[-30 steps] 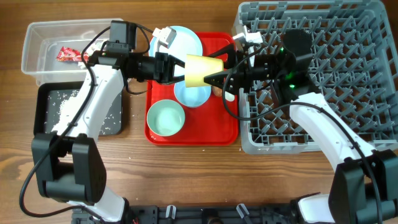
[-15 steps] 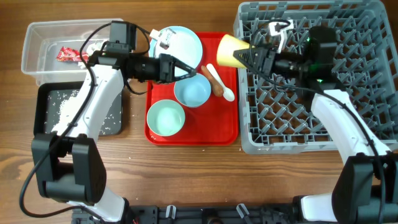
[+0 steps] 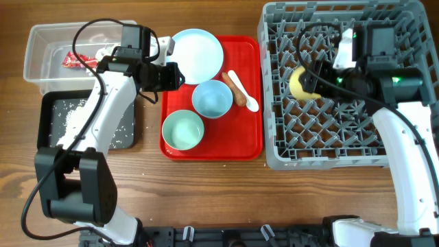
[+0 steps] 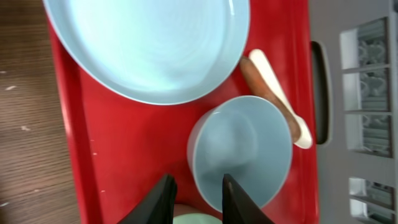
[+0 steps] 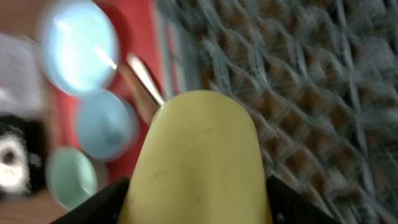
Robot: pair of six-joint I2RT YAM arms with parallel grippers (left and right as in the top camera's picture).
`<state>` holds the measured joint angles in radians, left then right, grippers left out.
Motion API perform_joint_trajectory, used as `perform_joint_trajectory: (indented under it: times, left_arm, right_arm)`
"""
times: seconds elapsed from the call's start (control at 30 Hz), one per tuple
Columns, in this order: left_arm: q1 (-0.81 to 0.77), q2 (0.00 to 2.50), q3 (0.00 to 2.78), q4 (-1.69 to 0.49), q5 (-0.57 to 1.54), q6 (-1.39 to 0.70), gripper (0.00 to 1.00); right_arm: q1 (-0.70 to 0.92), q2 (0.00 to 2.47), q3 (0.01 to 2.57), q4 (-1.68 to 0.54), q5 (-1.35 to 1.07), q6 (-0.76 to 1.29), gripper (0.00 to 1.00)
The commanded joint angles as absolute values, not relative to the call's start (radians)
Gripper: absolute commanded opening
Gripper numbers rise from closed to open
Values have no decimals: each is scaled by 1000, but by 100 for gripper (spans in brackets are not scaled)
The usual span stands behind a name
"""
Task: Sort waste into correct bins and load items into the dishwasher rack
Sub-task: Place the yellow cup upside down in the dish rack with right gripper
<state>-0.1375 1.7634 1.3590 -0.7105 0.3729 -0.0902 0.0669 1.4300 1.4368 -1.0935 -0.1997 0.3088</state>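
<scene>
My right gripper will move back and down into the rack's near corner by the red tray next and let go of the small yellow cup, because those pegs of the rack are empty.
My right gripper is shut on the small yellow cup, holding it on its side above the left half of the grey dishwasher rack. In the right wrist view the cup fills the space between the fingers of that gripper. My left gripper hangs by the red tray's left edge, jaws a little apart on nothing. The pale-blue plate, a blue bowl, a greenish bowl, the white spoon and the brown sausage stick lie on the tray.
The flat red tray sits between the bins and the rack. At the far left the clear tub holds a red wrapper. The black tray in front of it carries rice grains.
The cup has passed from my left gripper to my right. The right arm carried it from above the red tray to over the rack; the left arm drew back to the left.
</scene>
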Motion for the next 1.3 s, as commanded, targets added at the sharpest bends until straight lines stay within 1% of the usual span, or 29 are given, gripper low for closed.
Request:
perform_joint_trajectory:
  times: [0.0, 0.1, 0.37, 0.57, 0.63, 0.73, 0.8, 1.1, 1.27]
  left_arm:
    - [-140, 1745, 1367, -711, 259, -85, 29]
    - [-140, 1745, 1367, -710, 210, -85, 30]
    - [-140, 1745, 1367, -714, 207, -85, 32]
    - [-140, 1745, 1367, -714, 207, -85, 32]
    - [-140, 1745, 1367, -715, 207, -85, 32]
    - [-140, 1745, 1367, -715, 207, -85, 32]
    - [-140, 1745, 1367, -715, 207, -85, 32]
    - [-140, 1745, 1367, -715, 208, -86, 32]
    - [-140, 1745, 1367, -715, 208, -86, 32]
  right_arm:
    - [76, 1460, 1444, -1248, -32, 318, 20]
    - [76, 1496, 1441, -1340, 10, 321, 20]
    - [76, 1592, 1320, -1352, 7, 316, 20]
    - [76, 1595, 1315, -1352, 7, 315, 20]
    - [76, 1596, 1315, -1350, 7, 315, 22]
    - [76, 1596, 1315, -1350, 7, 315, 39]
    - [76, 1596, 1315, -1348, 7, 315, 43]
    - [76, 1599, 1310, -1330, 6, 316, 43]
    - [75, 1599, 1214, -1246, -21, 318, 44]
